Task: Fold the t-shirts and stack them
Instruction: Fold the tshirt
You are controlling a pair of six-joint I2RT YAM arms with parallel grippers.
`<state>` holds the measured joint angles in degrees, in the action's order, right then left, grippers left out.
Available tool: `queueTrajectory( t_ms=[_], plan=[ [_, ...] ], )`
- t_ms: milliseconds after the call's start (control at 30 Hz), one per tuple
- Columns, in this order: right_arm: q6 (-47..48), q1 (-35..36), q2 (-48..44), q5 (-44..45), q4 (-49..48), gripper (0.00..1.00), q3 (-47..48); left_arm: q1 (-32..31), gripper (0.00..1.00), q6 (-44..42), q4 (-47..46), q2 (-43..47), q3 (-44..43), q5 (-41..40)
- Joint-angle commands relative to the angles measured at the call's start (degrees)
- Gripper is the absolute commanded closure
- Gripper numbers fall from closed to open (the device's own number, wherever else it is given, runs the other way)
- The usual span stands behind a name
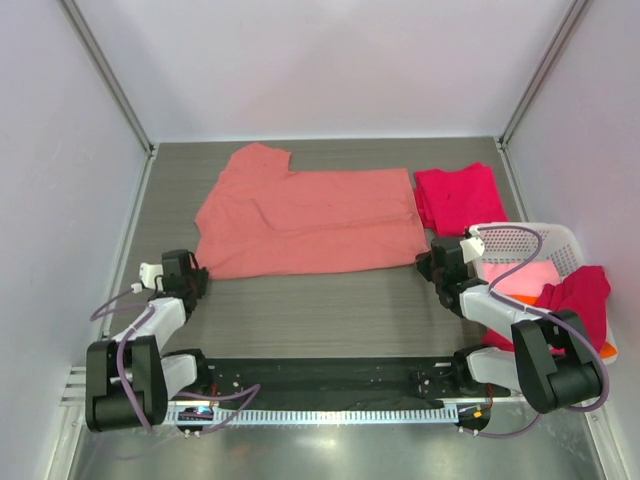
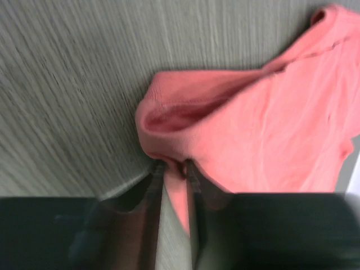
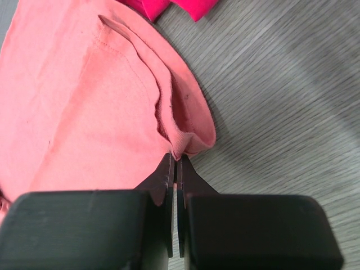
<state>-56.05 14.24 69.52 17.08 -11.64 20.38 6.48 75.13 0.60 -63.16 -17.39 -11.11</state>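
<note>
Creases cross the shirt [image 3: 84,101], so my right gripper should lift the bunched hem, pull it back, lower it onto the bare near part of the tabletop and then let it go.
A salmon-pink t-shirt [image 1: 310,220] lies spread flat across the middle of the table. At its near left corner my left gripper [image 1: 200,272] has its jaws narrowed on a raised fold of the salmon cloth [image 2: 270,124], which fills the gap at the fingertips [image 2: 172,166]. My right gripper [image 1: 428,265] is at the near right corner. Its jaws [image 3: 176,159] are shut on the bunched hem of the same shirt [image 3: 84,101]. A folded crimson-red t-shirt [image 1: 455,195] rests at the back right, just beyond the salmon one.
A white lattice basket [image 1: 520,238] stands at the right, behind my right arm. It holds light pink cloth [image 1: 530,275], and another crimson shirt [image 1: 578,298] is draped over its near rim with a bit of orange [image 1: 608,348] below. Grey walls enclose the table.
</note>
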Motion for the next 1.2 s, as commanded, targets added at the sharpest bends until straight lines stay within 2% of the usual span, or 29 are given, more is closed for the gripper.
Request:
queueTrajectory(
  t_ms=[0, 67, 100, 333, 467, 533, 667, 767, 867, 1100, 1167],
  plan=[
    [0.8, 0.2, 0.0, 3.2, -2.8, 0.99, -0.5, -0.4, 0.9, -0.1, 0.0, -4.3, 0.1, -2.2],
    [0.8, 0.3, -0.3, 3.2, -2.7, 0.99, -0.5, -0.6, 0.94, -0.5, -0.3, -5.0, 0.1, -3.6],
    [0.7, 0.2, -0.6, 3.2, -2.6, 0.99, -0.5, -0.6, 1.0, -0.9, -0.3, -6.1, -0.4, -3.8],
    [-0.4, 0.3, -4.8, 4.2, 0.8, 0.99, 0.3, -0.6, 1.0, -4.1, 1.7, -6.4, -4.8, -3.6],
    [-0.5, 0.2, -5.3, 6.0, 5.3, 0.99, 6.1, -0.7, 1.0, -5.2, 6.2, -4.8, -10.5, -3.7],
    [-0.9, 0.1, -3.7, 7.3, 7.2, 0.99, 9.8, -0.5, 1.0, -5.0, 11.1, -5.2, -16.4, -4.4],
    [-0.5, -0.2, -1.8, 6.1, 16.5, 0.99, 24.1, -0.4, 1.0, -7.4, 23.3, -4.4, -33.2, -4.7],
    [-1.4, -0.3, -2.8, 5.5, 19.6, 0.99, 26.2, -0.4, 1.0, -9.3, 28.9, -2.5, -36.5, -6.4],
    [-3.9, -0.2, -5.3, 4.3, 20.9, 0.99, 21.3, -0.4, 1.0, -10.0, 33.8, 0.5, -35.2, -8.9],
    [-8.0, 0.1, -16.1, 1.3, 21.0, 0.99, 5.0, -0.2, 1.0, -6.7, 33.9, 9.7, -17.2, -7.8],
    [-8.6, 0.2, -21.7, 1.2, 23.3, 0.99, 1.1, -0.2, 1.0, -5.4, 33.9, 13.2, -12.8, -7.3]
  ],
)
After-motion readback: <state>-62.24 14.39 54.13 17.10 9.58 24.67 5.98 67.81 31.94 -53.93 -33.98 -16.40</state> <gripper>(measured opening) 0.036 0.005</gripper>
